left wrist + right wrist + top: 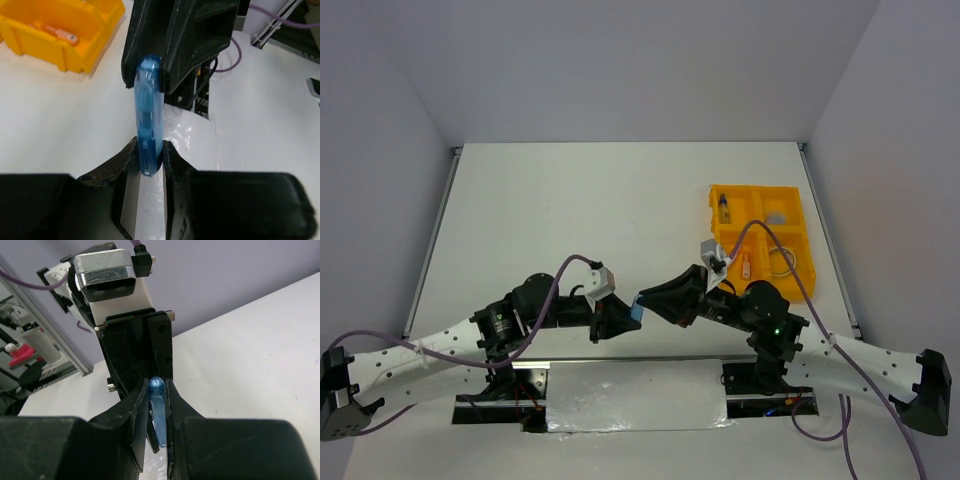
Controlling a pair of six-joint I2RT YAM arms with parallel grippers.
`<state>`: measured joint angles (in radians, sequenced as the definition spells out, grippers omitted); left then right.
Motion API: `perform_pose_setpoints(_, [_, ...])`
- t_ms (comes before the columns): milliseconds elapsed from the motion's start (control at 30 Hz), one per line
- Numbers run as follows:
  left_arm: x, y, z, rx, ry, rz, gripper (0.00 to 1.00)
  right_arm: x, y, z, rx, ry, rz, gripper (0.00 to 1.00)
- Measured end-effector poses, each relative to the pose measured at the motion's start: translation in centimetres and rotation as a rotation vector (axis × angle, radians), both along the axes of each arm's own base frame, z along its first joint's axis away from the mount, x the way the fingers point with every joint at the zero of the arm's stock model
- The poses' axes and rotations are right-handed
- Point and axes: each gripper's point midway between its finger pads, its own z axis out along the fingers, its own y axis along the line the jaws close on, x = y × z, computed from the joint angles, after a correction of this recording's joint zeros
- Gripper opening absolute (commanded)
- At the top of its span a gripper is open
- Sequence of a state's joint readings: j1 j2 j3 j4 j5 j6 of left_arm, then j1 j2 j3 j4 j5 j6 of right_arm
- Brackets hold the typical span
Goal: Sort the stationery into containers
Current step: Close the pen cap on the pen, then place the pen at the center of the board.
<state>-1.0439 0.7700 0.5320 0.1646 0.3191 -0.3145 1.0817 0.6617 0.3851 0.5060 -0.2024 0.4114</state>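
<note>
The right gripper swings over the orange piece's compartment (734,268) next and releases the blue pen (636,312). The tray lies outward and to the gripper's right in the top view, hence this move.
A blue translucent pen (636,312) hangs above the table's near edge, between my two grippers, which meet tip to tip. My left gripper (149,150) is shut on one end of the pen (148,115). My right gripper (157,386) is closed around the other end of the pen (158,412), with both fingers against it. In the top view the left gripper (620,318) comes from the left and the right gripper (650,300) from the right. The yellow-orange tray (800,215) stands at the right. It holds a small bottle (724,208), an orange pen (745,265) and a thin ring (780,262).
A shiny foil-covered plate (635,398) lies between the arm bases, below the grippers. A purple cable (790,262) arches over the tray's near side. The tray's corner (65,55) shows at the upper left of the left wrist view, with an orange piece (60,34) inside.
</note>
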Motion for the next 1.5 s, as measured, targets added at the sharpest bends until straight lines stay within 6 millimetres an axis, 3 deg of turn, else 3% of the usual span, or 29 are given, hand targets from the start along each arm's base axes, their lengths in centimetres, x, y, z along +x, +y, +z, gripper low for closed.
perform_pose_setpoints(100, [0.1, -0.4, 0.6, -0.028, -0.008, -0.008, 0.03, 0.0, -1.0, 0.4, 0.022, 0.006, -0.03, 0.0])
perform_pose_setpoints(133, [0.1, -0.6, 0.6, -0.028, -0.007, -0.008, 0.18, 0.1, -1.3, 0.3, 0.024, 0.012, -0.04, 0.0])
perform_pose_setpoints(200, [0.3, -0.8, 0.3, -0.017, 0.004, -0.006, 0.26, 0.3, -1.6, 0.1, 0.021, 0.026, -0.06, 0.0])
perform_pose_setpoints(233, [0.4, -1.0, 0.2, -0.011, 0.013, -0.006, 0.35, 0.4, -1.7, 0.0, 0.02, 0.031, -0.07, 0.0])
perform_pose_setpoints(400, [1.6, -1.5, 0.6, -0.011, 0.032, 0.043, 0.51, 1.3, -2.1, -1.0, -0.011, 0.061, -0.124, 0.0])
perform_pose_setpoints(500, [2.7, -1.6, 2.5, -0.068, 0.013, 0.09, 0.61, 1.6, -2.2, -2.9, -0.073, 0.109, -0.148, 0.0])
perform_pose_setpoints(600, [3.6, -1.6, 3.7, -0.104, -0.006, 0.131, 0.61, 2.3, -2.7, -4.5, -0.118, 0.157, -0.201, 0.0])
perform_pose_setpoints(700, [4.3, -1.6, 3.6, -0.098, -0.005, 0.164, 0.62, 3.0, -3.4, -5.0, -0.128, 0.185, -0.256, 0.0])
perform_pose_setpoints(967, [7.0, -0.2, 1.6, -0.026, 0.056, 0.359, 0.81, 6.3, -6.8, -6.9, -0.209, 0.245, -0.516, 0.0])
perform_pose_setpoints(1200, [10.1, 4.1, 0.5, 0.078, 0.146, 0.679, 0.88, 11.2, -13.0, -7.7, -0.362, 0.303, -0.926, 0.0])
perform_pose_setpoints(1367, [10.7, 7.3, -0.7, 0.191, 0.199, 0.842, 0.9, 15.8, -21.2, -8.1, -0.435, 0.382, -1.276, 0.0])
perform_pose_setpoints(1500, [10.8, 10.9, -1.2, 0.306, 0.226, 0.985, 0.92, 17.1, -25.6, -9.2, -0.508, 0.431, -1.419, 0.0])
